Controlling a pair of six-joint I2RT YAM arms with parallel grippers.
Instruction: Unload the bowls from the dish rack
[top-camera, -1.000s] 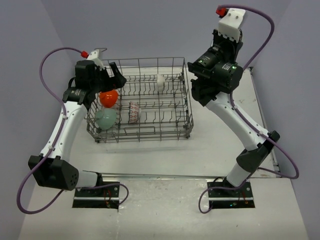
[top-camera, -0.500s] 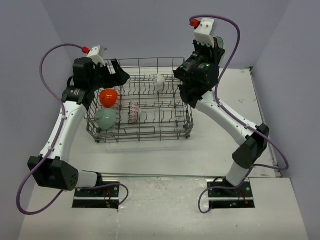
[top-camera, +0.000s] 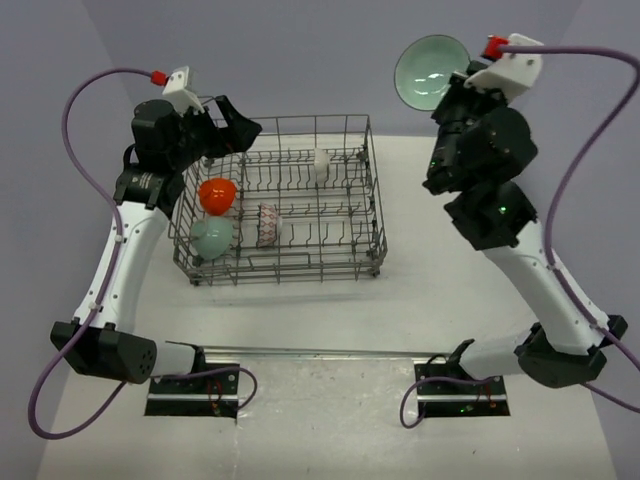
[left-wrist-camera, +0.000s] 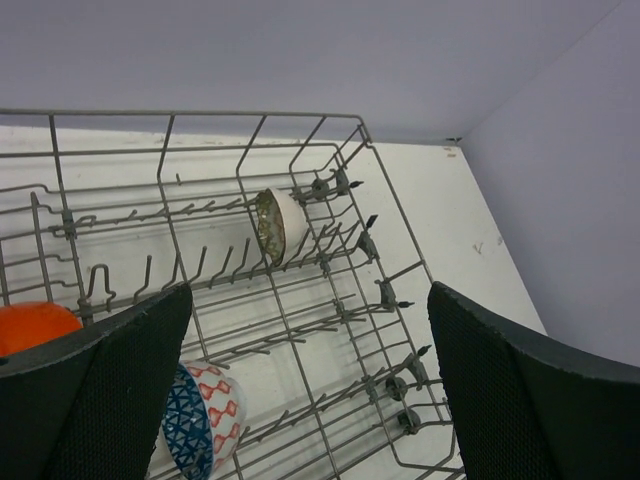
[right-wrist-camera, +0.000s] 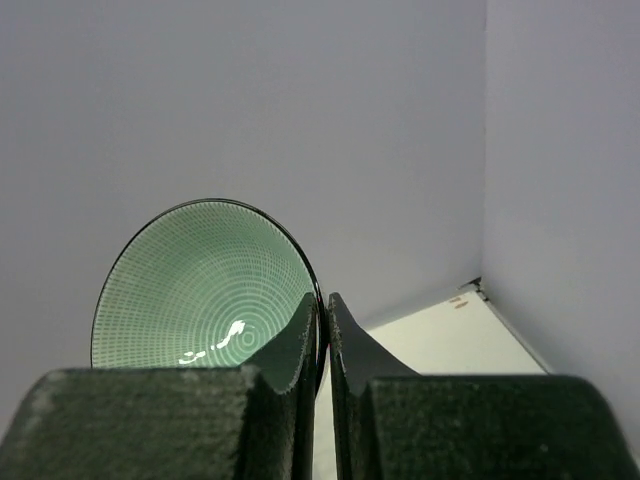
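Note:
The mint-green bowl goes down to the bare table beside the rack next. My right gripper tips its fingers downward and releases it clear of the wires.
The grey wire dish rack (top-camera: 290, 278) stands mid-table. In it sit an orange bowl (top-camera: 217, 194), a mint-green bowl (top-camera: 212, 238), a whitish bowl with a red pattern (top-camera: 267, 225) and a small whitish bowl (top-camera: 321, 163) at the back. No plain blue bowl shows. My right gripper (top-camera: 459, 86) is shut on the rim of a second mint-green bowl (top-camera: 431, 72), held high beyond the rack's back right corner; the right wrist view shows the gripper (right-wrist-camera: 326, 305) and the bowl (right-wrist-camera: 200, 285). My left gripper (top-camera: 235, 128) is open and empty above the rack's back left corner.
In the left wrist view the open left gripper (left-wrist-camera: 308, 290) looks down into the rack (left-wrist-camera: 200, 113), with the orange bowl (left-wrist-camera: 30, 325), the patterned bowl (left-wrist-camera: 205, 420) and the small bowl (left-wrist-camera: 278, 225) among the tines. Bare white table (top-camera: 450, 260) lies right of the rack; walls close in behind.
My right arm has swung up and to the right from over the rack's right side, and the mint-green bowl in its gripper now shows. My left gripper has risen.

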